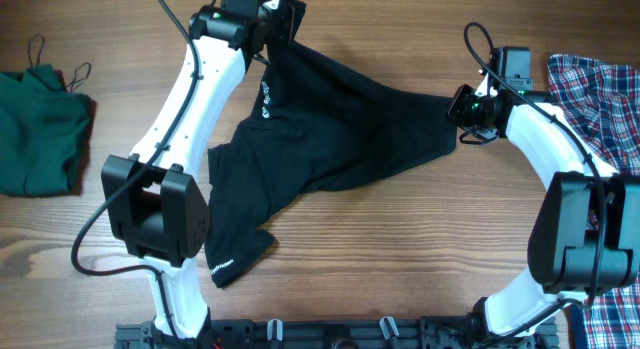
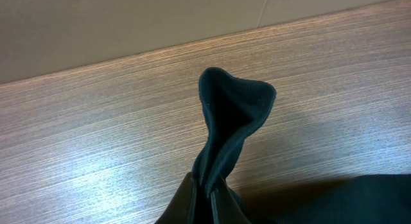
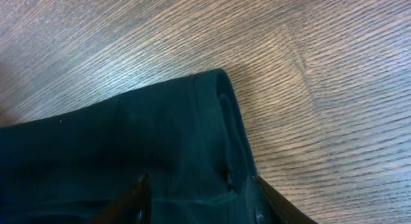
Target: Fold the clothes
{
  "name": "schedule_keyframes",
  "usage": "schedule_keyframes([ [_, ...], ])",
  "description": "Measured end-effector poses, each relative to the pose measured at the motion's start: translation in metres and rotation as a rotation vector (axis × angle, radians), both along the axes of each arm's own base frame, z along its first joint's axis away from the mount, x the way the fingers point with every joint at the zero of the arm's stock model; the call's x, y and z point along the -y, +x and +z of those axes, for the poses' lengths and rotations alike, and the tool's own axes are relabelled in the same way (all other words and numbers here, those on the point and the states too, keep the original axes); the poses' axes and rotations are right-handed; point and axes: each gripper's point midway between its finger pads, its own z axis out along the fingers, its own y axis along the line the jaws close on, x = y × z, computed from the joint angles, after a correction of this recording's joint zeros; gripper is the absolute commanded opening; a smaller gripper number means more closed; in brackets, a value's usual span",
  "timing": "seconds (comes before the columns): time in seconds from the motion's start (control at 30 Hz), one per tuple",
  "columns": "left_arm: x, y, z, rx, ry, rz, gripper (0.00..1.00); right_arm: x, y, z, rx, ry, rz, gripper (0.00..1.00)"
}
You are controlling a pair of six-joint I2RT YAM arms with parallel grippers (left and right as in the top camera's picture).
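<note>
The shirt's hemmed corner (image 1: 453, 127) (image 3: 220, 180) runs in between the spread fingers of my right gripper, so my right gripper needs to move down toward the tabletop next and close on the hem there.
The black short-sleeved shirt (image 1: 330, 129) lies crumpled across the middle of the table, with white lettering near its upper left. My left gripper (image 1: 272, 39) is at the far edge and shut on a pinched-up fold of the shirt (image 2: 234, 108), which sticks up between the fingers (image 2: 207, 185). My right gripper (image 1: 458, 114) is at the shirt's right corner. Its fingers (image 3: 199, 192) are partly open with the hemmed corner (image 3: 128, 134) lying flat between them. The dark green strappy top (image 1: 40, 129) lies at the left edge. The plaid shirt (image 1: 600, 99) lies at the right edge.
The wooden table (image 1: 400, 259) shows bare in front of the shirt. More plaid cloth (image 1: 610, 324) hangs at the lower right corner. A pale wall (image 2: 128, 25) runs just behind the table's far edge by the left gripper. The arm bases stand at the front edge.
</note>
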Motion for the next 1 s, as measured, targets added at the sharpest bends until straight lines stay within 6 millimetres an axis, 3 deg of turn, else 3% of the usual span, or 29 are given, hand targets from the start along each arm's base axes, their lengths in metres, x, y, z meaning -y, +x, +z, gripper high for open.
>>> schedule_keyframes([
  [0.13,0.000,0.000,0.000,0.000,0.000,0.000,0.05,0.000,-0.002,-0.004,-0.001,0.000,0.000,0.47],
  [0.27,0.000,0.000,0.000,0.000,0.000,0.000,0.06,-0.003,-0.010,-0.024,-0.001,0.007,0.012,0.46],
  [0.5,0.000,0.000,0.000,-0.003,0.001,0.000,0.06,-0.007,-0.004,-0.038,0.025,0.005,0.085,0.41],
  [0.57,0.000,-0.001,-0.001,-0.003,0.001,0.000,0.06,-0.010,-0.002,-0.039,0.037,0.006,0.112,0.35],
  [0.6,0.000,-0.001,-0.001,-0.003,0.001,0.000,0.06,-0.011,0.000,-0.039,0.047,0.008,0.125,0.25],
  [0.67,0.000,-0.001,-0.001,-0.003,0.001,0.000,0.06,-0.015,0.004,-0.038,0.067,0.024,0.145,0.15],
  [0.73,0.000,-0.001,-0.001,-0.003,0.001,0.000,0.06,-0.017,0.005,-0.038,0.073,0.033,0.152,0.13],
  [0.8,0.000,-0.001,-0.001,-0.003,0.001,0.000,0.06,-0.018,0.005,-0.037,0.074,0.036,0.156,0.04],
  [0.93,0.000,-0.001,-0.001,-0.003,0.001,0.000,0.04,-0.019,0.005,-0.036,0.077,0.040,0.162,0.04],
  [1.0,0.000,-0.001,-0.001,-0.003,0.001,0.000,0.04,-0.018,0.007,-0.025,0.104,0.033,0.170,0.04],
])
